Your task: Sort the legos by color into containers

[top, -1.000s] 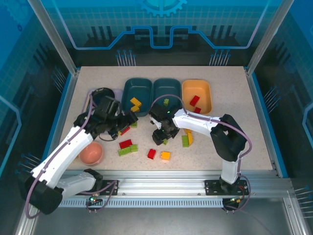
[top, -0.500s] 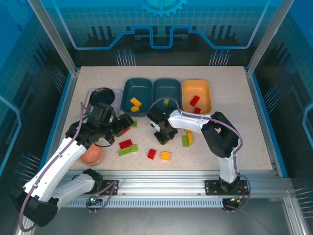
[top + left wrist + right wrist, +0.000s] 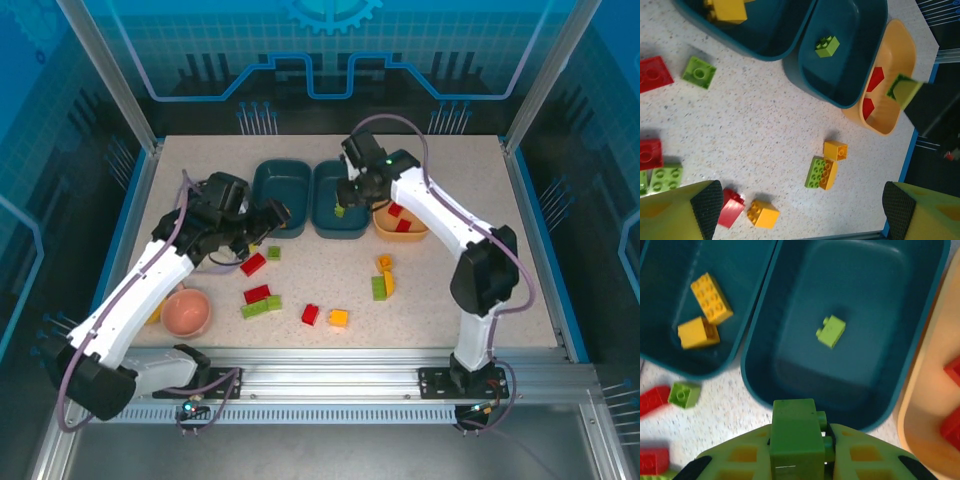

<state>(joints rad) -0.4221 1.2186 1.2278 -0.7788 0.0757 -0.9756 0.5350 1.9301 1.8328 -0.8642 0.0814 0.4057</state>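
The right gripper moves down toward the middle teal container's side by the yellow legos next and releases beside the matching green lego, as the container's bottom lies below.
My right gripper (image 3: 800, 434) is shut on a light green lego (image 3: 796, 435) and holds it above the near rim of the middle teal container (image 3: 860, 360), where another green lego (image 3: 831, 331) lies. In the top view this gripper (image 3: 343, 207) hangs over that container (image 3: 340, 222). The left teal container (image 3: 280, 180) holds two yellow legos (image 3: 711, 297). Red legos (image 3: 398, 208) lie in the orange container (image 3: 415, 180). My left gripper (image 3: 268, 222) stands open and empty above the table, left of the containers.
Loose legos lie on the table: red (image 3: 252, 264), green (image 3: 273, 253), a red and green pair (image 3: 259, 299), red (image 3: 310, 314), orange (image 3: 339, 318), and a green-yellow pair (image 3: 382, 287). A pink bowl (image 3: 186, 312) sits front left.
The right gripper shut on a green lego on the table, then lifted it back to the middle teal container. The left arm swung slightly toward the containers, still open.
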